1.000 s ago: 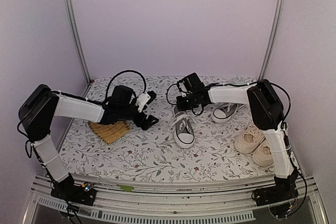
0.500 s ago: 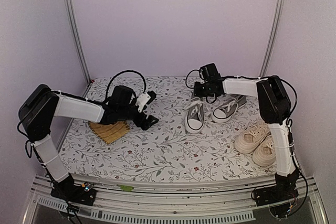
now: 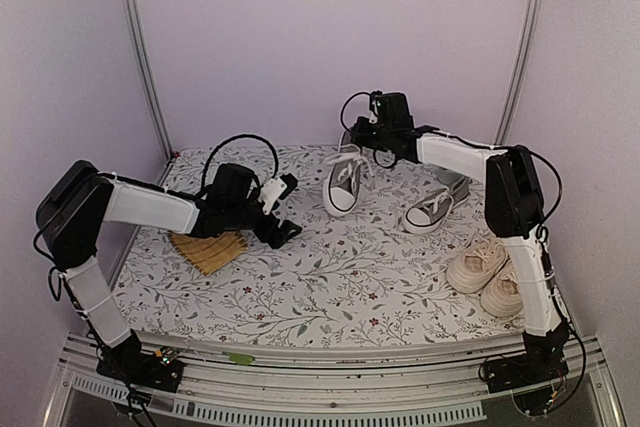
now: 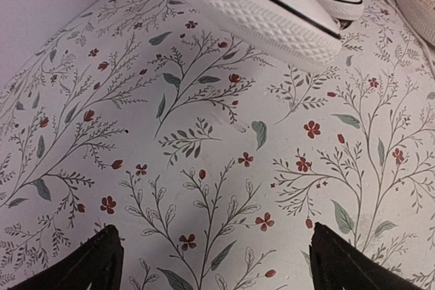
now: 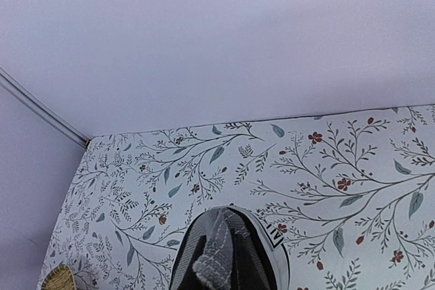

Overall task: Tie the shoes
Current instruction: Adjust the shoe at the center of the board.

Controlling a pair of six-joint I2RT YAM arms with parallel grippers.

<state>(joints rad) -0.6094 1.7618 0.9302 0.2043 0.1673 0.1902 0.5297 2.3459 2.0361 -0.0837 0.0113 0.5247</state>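
I should lower my right gripper leftward in the top view to the open tabletop below and release the grey shoe.
My right gripper [image 3: 373, 139] is shut on the heel end of one small grey shoe [image 3: 344, 183], which hangs toe-down above the back of the table. In the right wrist view that shoe's grey heel [image 5: 228, 249] fills the bottom edge and hides the fingers. The other grey shoe [image 3: 432, 209] lies on the table to its right. The cream pair [image 3: 478, 265] sits at the right edge. My left gripper [image 3: 281, 213] hovers low at centre-left, open and empty [image 4: 216, 239]. Its view shows the lifted shoe's white sole [image 4: 265, 15] ahead.
A yellow ribbed fan-shaped piece [image 3: 207, 247] lies on the floral table cover [image 3: 330, 297] under my left forearm. Lilac walls and metal posts [image 3: 140, 57] close in the back and sides. The second cream shoe [image 3: 503, 293] lies close to the right arm's lower link.
My right gripper has raised the grey shoe off the table, first moving right, then swinging it up and back to the left. The left arm has stayed put.
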